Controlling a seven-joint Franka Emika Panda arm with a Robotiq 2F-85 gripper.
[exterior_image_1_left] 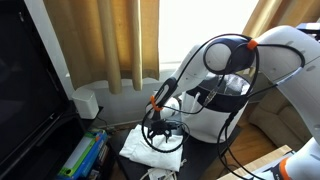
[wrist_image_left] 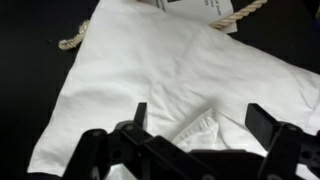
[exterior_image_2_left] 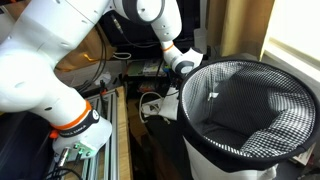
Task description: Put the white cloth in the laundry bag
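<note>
I should lower my gripper onto the raised fold of the white cloth next and close on it.
The white cloth lies spread flat on a dark surface and fills most of the wrist view, with a raised fold between the fingers. It also shows in an exterior view under the arm. My gripper is open, its two fingers hovering just above the cloth on either side of the fold; in an exterior view it hangs over the cloth. The laundry bag, a checked mesh basket with a black rim, stands open at the right of an exterior view.
A beige rope and a paper tag lie at the cloth's far edge. A dark screen, a white box, stacked books and curtains surround the spot. Cables and equipment sit beside the bag.
</note>
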